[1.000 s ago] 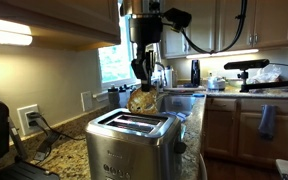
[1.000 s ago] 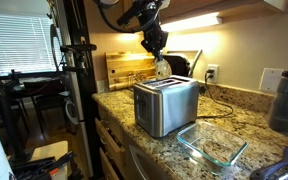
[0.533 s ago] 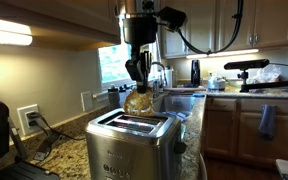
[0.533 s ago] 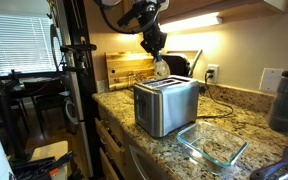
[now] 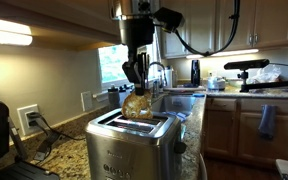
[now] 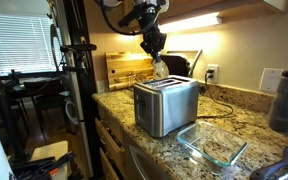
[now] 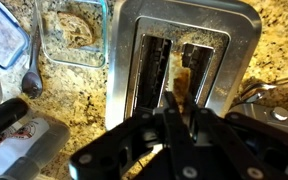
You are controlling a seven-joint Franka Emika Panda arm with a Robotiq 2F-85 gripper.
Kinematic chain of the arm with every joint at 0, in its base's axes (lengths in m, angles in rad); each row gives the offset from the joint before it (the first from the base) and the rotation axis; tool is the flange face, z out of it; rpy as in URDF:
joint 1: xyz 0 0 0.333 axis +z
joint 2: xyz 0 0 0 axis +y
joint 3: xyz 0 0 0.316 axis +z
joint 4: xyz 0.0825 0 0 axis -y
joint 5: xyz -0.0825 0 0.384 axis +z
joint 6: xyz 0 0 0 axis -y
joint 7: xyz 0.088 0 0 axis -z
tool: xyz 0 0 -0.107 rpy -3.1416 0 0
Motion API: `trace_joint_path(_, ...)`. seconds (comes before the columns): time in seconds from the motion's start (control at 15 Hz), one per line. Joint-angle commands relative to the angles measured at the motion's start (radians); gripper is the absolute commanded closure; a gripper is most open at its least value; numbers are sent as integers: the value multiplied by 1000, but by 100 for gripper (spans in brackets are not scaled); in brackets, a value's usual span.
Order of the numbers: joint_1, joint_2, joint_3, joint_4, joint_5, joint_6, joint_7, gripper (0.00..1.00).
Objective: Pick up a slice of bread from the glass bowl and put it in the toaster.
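The bread is still above the toaster slot. I will move my gripper slightly away from the glass bowl next and lower it to let go of the bread.
My gripper hangs above the brushed steel toaster, shut on a golden-brown slice of bread. The slice hangs just above the toaster's top slots. It also shows in an exterior view over the toaster, below the gripper. In the wrist view the black fingers pinch the bread, which lines up over a slot of the toaster. The glass bowl stands on the counter in front of the toaster.
A granite counter carries everything. A wooden cutting board leans at the wall behind. A dark bottle stands at the right. A spoon and a glass dish lie beside the toaster. A faucet stands behind.
The gripper with the bread has moved a little toward the toaster's slots, left in the exterior view facing the toaster's end. The toaster and bowl have not moved.
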Motion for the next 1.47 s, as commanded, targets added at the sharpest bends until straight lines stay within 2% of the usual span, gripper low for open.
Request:
trace_joint_path(0.0,22,10,-5,28,26,-45,20,94)
trace_joint_path(1.4,32,56,-10,36,61,-40,10,94)
